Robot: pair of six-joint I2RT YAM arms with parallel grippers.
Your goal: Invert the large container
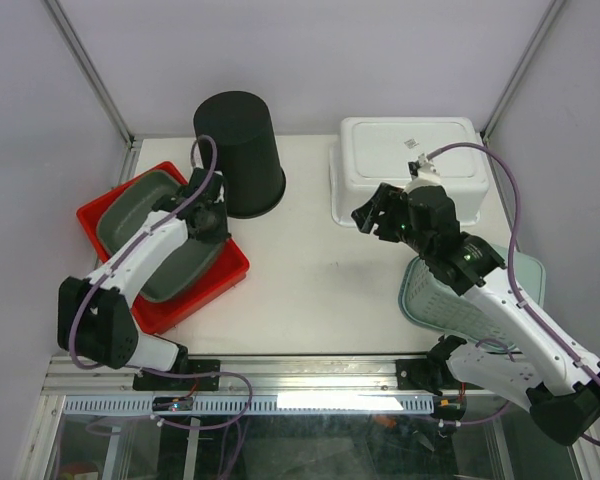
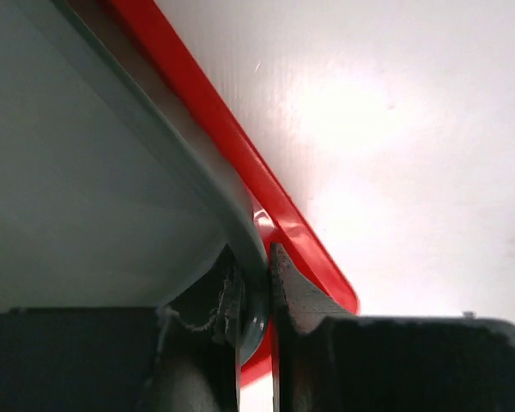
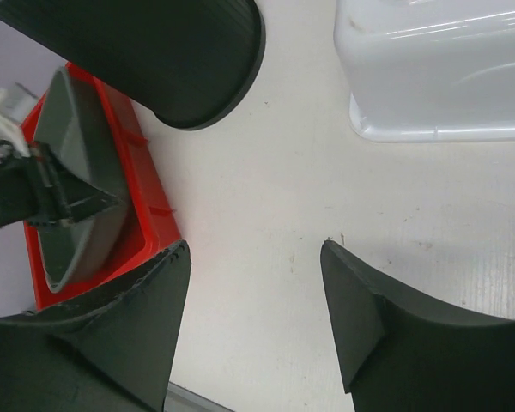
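Note:
Next, my left gripper will lift the container from the tray and turn it over to release it on the bare middle tabletop, since the container's open side faces up.
A grey-green container (image 1: 150, 225) sits open side up inside a red tray (image 1: 215, 275) at the left of the table. My left gripper (image 1: 212, 222) is shut on its right rim. In the left wrist view the fingers (image 2: 257, 283) pinch the thin grey rim (image 2: 86, 172), with the red tray's edge (image 2: 232, 146) just beyond it. My right gripper (image 1: 372, 215) hovers open over the middle of the table, holding nothing. Its wrist view shows bare table between the fingertips (image 3: 256, 257), and the grey-green container (image 3: 73, 154) at the far left.
A black bucket (image 1: 242, 150) stands upside down at the back, close to the left gripper. A white tub (image 1: 410, 165) lies upside down at the back right. A teal basket (image 1: 450, 305) rests at the right front, under the right arm.

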